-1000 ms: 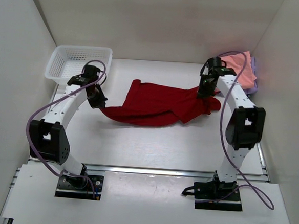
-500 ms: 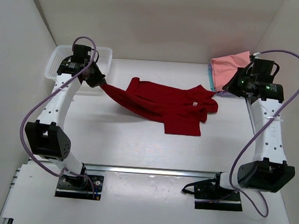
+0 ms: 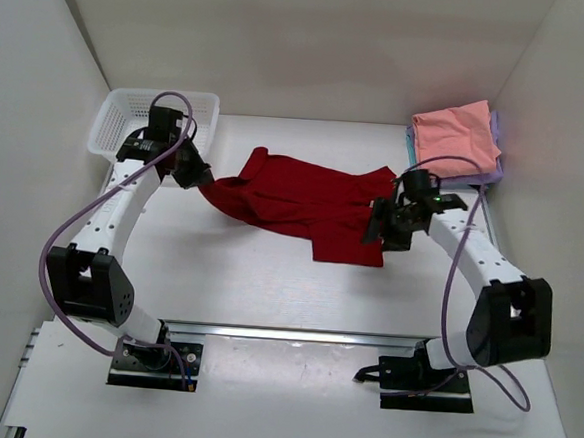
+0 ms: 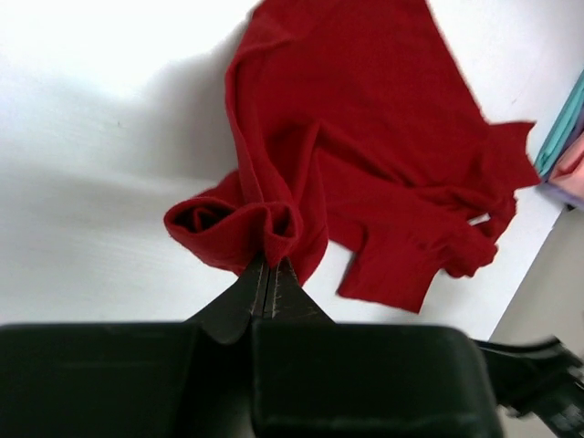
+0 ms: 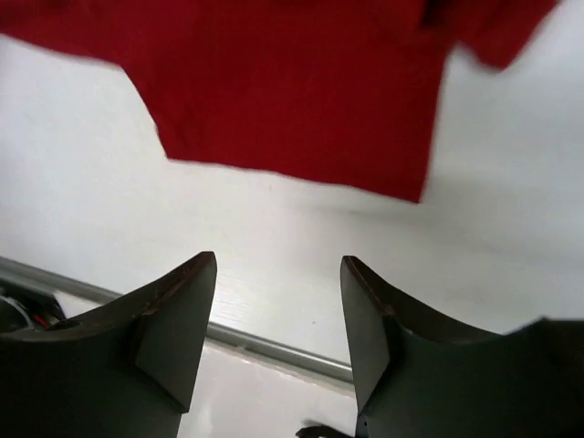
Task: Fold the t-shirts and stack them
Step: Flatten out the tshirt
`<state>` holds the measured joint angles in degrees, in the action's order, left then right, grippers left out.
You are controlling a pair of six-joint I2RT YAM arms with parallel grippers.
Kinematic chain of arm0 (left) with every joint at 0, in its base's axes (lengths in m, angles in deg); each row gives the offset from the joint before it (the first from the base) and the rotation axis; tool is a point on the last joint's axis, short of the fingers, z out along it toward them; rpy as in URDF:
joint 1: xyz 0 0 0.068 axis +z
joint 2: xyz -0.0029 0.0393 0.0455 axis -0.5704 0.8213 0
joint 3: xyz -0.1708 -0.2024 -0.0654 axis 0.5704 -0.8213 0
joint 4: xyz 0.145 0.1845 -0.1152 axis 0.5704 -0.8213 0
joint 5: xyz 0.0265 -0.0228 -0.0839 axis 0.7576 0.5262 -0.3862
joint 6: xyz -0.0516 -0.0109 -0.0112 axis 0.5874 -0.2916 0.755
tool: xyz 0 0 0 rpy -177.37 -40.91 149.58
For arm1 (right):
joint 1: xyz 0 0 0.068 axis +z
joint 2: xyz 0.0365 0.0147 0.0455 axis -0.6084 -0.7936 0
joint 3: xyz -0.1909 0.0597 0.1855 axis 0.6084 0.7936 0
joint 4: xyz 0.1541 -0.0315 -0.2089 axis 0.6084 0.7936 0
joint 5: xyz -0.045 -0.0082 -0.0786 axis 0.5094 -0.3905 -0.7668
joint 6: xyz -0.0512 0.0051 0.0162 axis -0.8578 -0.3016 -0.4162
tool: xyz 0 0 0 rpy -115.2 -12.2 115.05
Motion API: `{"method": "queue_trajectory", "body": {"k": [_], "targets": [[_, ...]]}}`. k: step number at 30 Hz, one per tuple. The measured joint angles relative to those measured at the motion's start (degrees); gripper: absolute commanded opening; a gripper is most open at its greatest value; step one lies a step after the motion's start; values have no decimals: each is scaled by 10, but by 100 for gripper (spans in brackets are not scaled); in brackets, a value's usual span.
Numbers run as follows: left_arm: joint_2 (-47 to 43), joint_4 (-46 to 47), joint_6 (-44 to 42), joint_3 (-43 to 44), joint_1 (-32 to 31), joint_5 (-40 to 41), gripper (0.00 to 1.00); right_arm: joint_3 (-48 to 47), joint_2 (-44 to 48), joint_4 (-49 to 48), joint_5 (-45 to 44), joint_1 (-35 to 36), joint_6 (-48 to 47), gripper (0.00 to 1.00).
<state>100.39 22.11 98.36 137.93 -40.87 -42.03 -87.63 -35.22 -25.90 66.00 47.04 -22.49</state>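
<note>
The shirt's bunched end (image 5: pixel 491 41) is outward and below the robot's right gripper, and the left gripper is holding the opposite edge, so the right gripper will go down and outward onto that fold next.
A large dark red t-shirt (image 3: pixel 303 198) lies spread and rumpled across the middle of the table. My left gripper (image 3: pixel 202 180) is shut on the bunched left edge of the shirt (image 4: pixel 365 137), with a fold of cloth pinched at the left gripper's tips (image 4: pixel 271 260). Over the shirt's near right corner, my right gripper (image 3: pixel 379 233) hangs open. Nothing sits between its fingers (image 5: pixel 278 265), and the red hem (image 5: pixel 292 91) lies just beyond them. At the back right is a stack of folded shirts, salmon pink (image 3: pixel 456 135) on top of lavender (image 3: pixel 491 173) and teal (image 3: pixel 410 142).
A white mesh basket (image 3: pixel 129 117) stands at the back left, close behind my left arm. White walls close in the left, back and right sides. A metal rail (image 3: pixel 294 332) runs along the table's near edge.
My right gripper has swung from beside the folded stack down to the shirt's near right corner and opened. My left gripper has shifted slightly right and nearer, still pinching the cloth.
</note>
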Motion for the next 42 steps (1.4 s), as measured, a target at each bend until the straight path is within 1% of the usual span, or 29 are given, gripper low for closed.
{"method": "queue_trajectory", "body": {"k": [2, 3, 8, 13, 17, 18, 19, 20, 21, 22, 25, 28, 31, 33, 34, 35, 39, 42], "targets": [[0, -1, 0, -10, -7, 0, 0, 29, -20, -14, -12, 35, 6, 52], [-2, 0, -1, -14, -10, 0, 0, 40, -27, -26, -19, 42, 10, 52], [-17, -3, -5, -39, -24, 1, 0, 71, -44, -97, -64, 29, 31, 53], [-28, -5, -10, -55, -40, 3, 0, 68, -113, -145, -101, 17, 37, 57], [-33, -6, -12, -77, -50, 3, 0, 31, -184, -140, -127, 20, 37, 56], [-33, -7, -12, -82, -51, 3, 0, 23, -193, -149, -132, 21, 37, 54], [-33, -9, -13, -86, -52, 4, 0, 13, -201, -152, -137, 23, 37, 45], [-33, -10, -14, -89, -52, 4, 0, 7, -206, -153, -142, 24, 38, 40], [-33, -11, -15, -90, -52, 4, 0, 3, -211, -156, -145, 26, 38, 13], [-33, -12, -15, -90, -53, 4, 0, -1, -215, -154, -149, 28, 34, 0], [-33, -12, -15, -90, -53, 5, 0, -12, -224, -143, -159, 33, 40, 0], [-30, -14, -15, -83, -49, 5, 0, -36, -223, -107, -164, 40, 40, 0], [-7, -24, -15, -29, -43, -1, 0, -87, -200, -50, -155, 39, 42, 0], [17, -26, -14, 40, -34, -4, 0, -139, -169, -16, -139, 33, 43, 1], [22, -23, -14, 58, -32, -4, 0, -170, -148, -7, -133, 26, 43, 0], [33, -35, -12, 97, -26, -4, 0, -206, -128, 9, -129, 18, 42, 0], [70, -40, -9, 265, -7, 13, 0, -342, -24, 10, -123, -29, 38, 0], [73, -39, -7, 352, 1, 29, 0, -410, 45, 10, -127, -65, 32, 0]]}}
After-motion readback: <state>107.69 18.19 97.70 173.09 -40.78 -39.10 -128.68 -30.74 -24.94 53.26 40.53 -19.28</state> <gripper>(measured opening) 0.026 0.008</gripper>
